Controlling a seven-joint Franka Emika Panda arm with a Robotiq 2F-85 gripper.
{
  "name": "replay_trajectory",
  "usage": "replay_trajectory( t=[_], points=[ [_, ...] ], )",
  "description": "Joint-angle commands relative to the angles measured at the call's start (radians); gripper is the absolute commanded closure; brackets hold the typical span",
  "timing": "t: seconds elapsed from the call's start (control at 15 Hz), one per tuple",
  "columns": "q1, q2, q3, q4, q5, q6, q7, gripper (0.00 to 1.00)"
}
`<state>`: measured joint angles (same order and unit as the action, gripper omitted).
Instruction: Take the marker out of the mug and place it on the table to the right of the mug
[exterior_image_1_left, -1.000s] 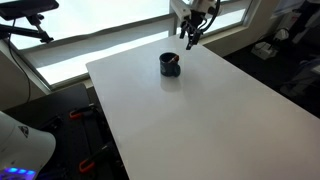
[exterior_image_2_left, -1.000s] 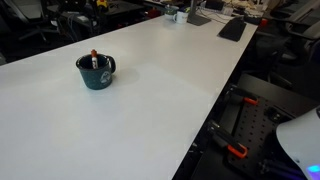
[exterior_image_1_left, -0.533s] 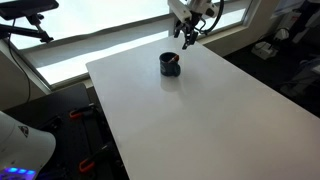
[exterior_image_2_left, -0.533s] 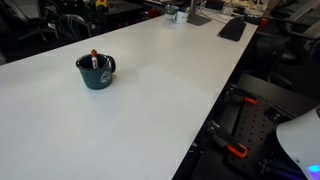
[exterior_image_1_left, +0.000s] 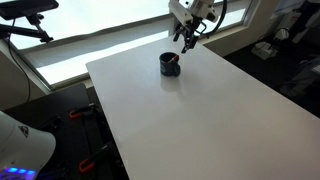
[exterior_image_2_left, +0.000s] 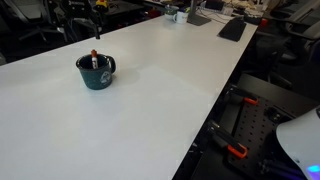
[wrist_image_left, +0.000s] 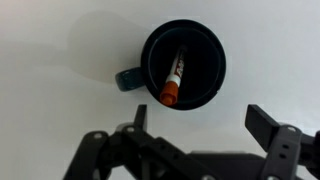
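I will lower my gripper next and shift it to the left in the wrist view onto the marker's orange-red tip (wrist_image_left: 169, 95), since the marker's tip shows nearer one open finger.
The dark blue mug (exterior_image_1_left: 170, 64) stands near the far edge of the white table (exterior_image_1_left: 210, 110); it also shows in an exterior view (exterior_image_2_left: 96, 71) and in the wrist view (wrist_image_left: 183, 65) with its handle to the left. The marker (wrist_image_left: 175, 78) leans inside the mug, its orange-red end up; its tip shows in an exterior view (exterior_image_2_left: 95, 56). My gripper (exterior_image_1_left: 187, 40) hangs above and just beyond the mug, open and empty. In the wrist view the fingers (wrist_image_left: 205, 120) are spread below the mug.
A bright window ledge (exterior_image_1_left: 100, 45) runs behind the table. Keyboards and clutter (exterior_image_2_left: 232, 27) lie at the table's far end. Black stands with red clamps (exterior_image_2_left: 240, 135) sit on the floor beside the table edge.
The gripper has shifted slightly towards the mug. The mug and marker have not moved.
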<state>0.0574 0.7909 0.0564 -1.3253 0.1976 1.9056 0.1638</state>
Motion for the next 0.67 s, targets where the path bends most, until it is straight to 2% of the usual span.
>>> replay_trajectory(
  t=[0.0, 0.6],
  points=[
    [0.004, 0.028, -0.018, 0.037, -0.011, -0.033, 0.036, 0.00],
    [0.028, 0.055, -0.039, 0.029, -0.050, -0.010, 0.078, 0.00]
  ],
)
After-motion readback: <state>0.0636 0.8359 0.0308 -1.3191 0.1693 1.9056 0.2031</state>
